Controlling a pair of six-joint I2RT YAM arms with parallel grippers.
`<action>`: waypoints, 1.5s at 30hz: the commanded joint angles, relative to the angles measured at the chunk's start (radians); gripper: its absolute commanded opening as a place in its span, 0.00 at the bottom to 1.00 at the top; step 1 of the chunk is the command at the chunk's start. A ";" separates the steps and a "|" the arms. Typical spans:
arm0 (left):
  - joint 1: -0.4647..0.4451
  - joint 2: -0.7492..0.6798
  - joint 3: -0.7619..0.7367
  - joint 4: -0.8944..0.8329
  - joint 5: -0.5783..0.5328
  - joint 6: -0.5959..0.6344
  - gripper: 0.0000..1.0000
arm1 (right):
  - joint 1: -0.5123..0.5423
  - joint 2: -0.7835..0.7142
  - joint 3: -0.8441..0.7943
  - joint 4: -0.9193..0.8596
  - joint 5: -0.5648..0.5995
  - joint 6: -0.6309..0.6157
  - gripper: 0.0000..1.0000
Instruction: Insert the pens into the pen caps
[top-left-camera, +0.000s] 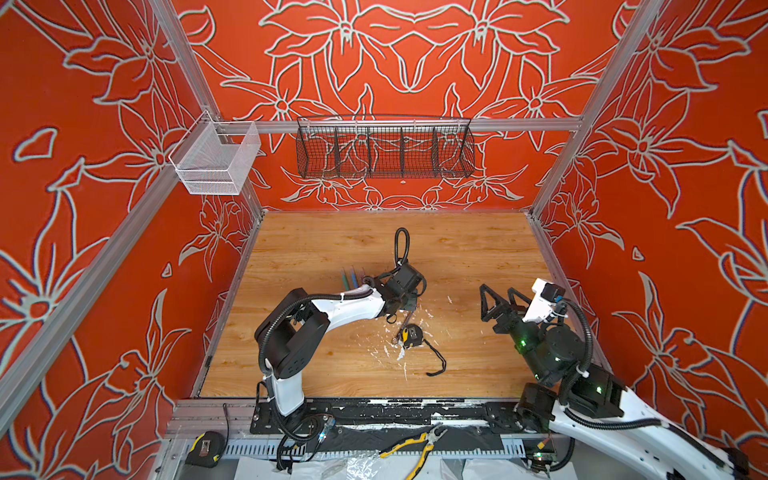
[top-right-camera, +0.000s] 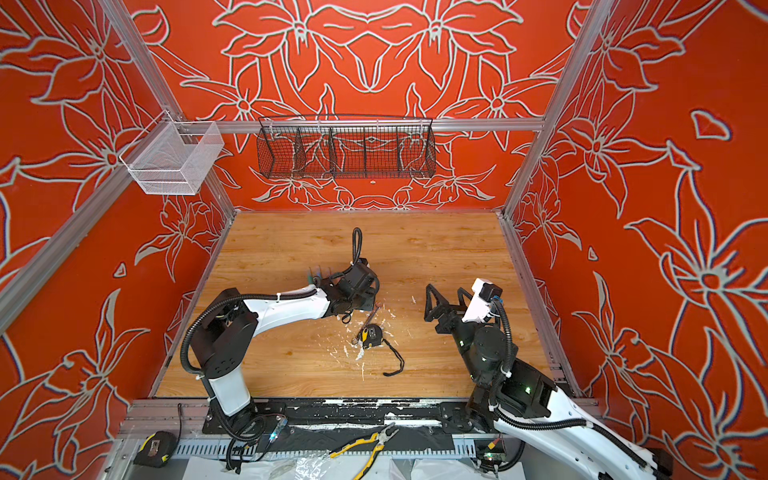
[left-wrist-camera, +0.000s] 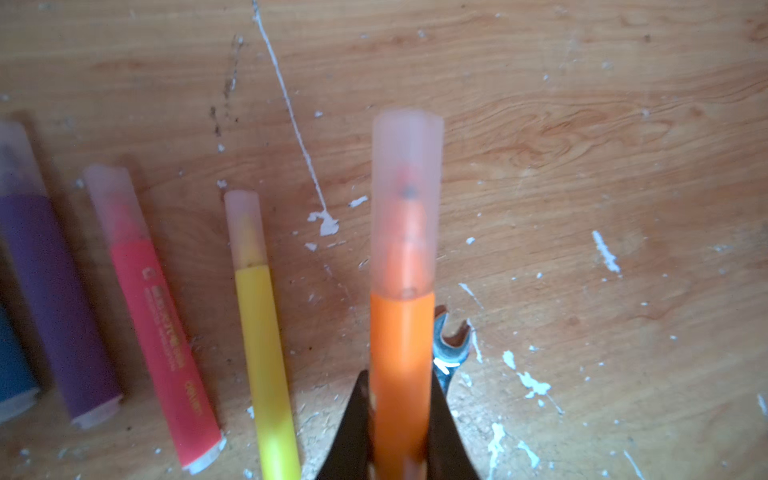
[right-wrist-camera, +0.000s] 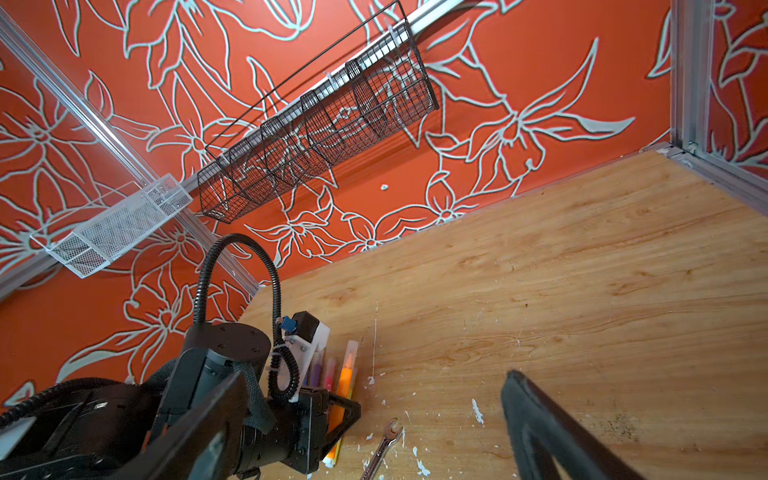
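Observation:
I should lower the capped orange pen with my left gripper and release it just below, on bare wood between the yellow pen (left-wrist-camera: 266, 365) and the wrench.
My left gripper (left-wrist-camera: 401, 424) is shut on the orange pen (left-wrist-camera: 402, 365), held just above the wood. A clear pen cap (left-wrist-camera: 406, 199) sits over its tip. Beside it on the table lie a yellow pen (left-wrist-camera: 266, 365), a pink pen (left-wrist-camera: 166, 349), a purple pen (left-wrist-camera: 54, 299) and the edge of a blue pen (left-wrist-camera: 12, 365); the yellow, pink and purple ones wear clear caps. In a top view, green and blue pens (top-left-camera: 350, 278) show behind the left arm. My right gripper (top-left-camera: 498, 293) hangs open and empty at the right, away from the pens.
A grey wrench (left-wrist-camera: 451, 349) lies right by the orange pen. A yellow-black tape measure (top-left-camera: 411, 336) with its cord rests mid-table among white paint flecks. A black wire basket (top-left-camera: 384, 149) and a white one (top-left-camera: 216, 160) hang on the walls. Pliers (top-left-camera: 415, 449) lie beyond the front rail.

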 joint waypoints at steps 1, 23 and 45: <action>-0.003 0.013 -0.011 -0.021 -0.048 -0.058 0.00 | -0.001 0.013 0.006 0.001 -0.009 0.003 0.97; -0.003 0.115 0.073 -0.065 -0.063 -0.043 0.16 | -0.002 0.036 0.084 -0.104 -0.010 0.059 0.98; 0.061 -0.542 -0.145 -0.041 -0.180 0.121 0.63 | -0.002 0.218 0.373 -0.218 0.384 -0.188 0.98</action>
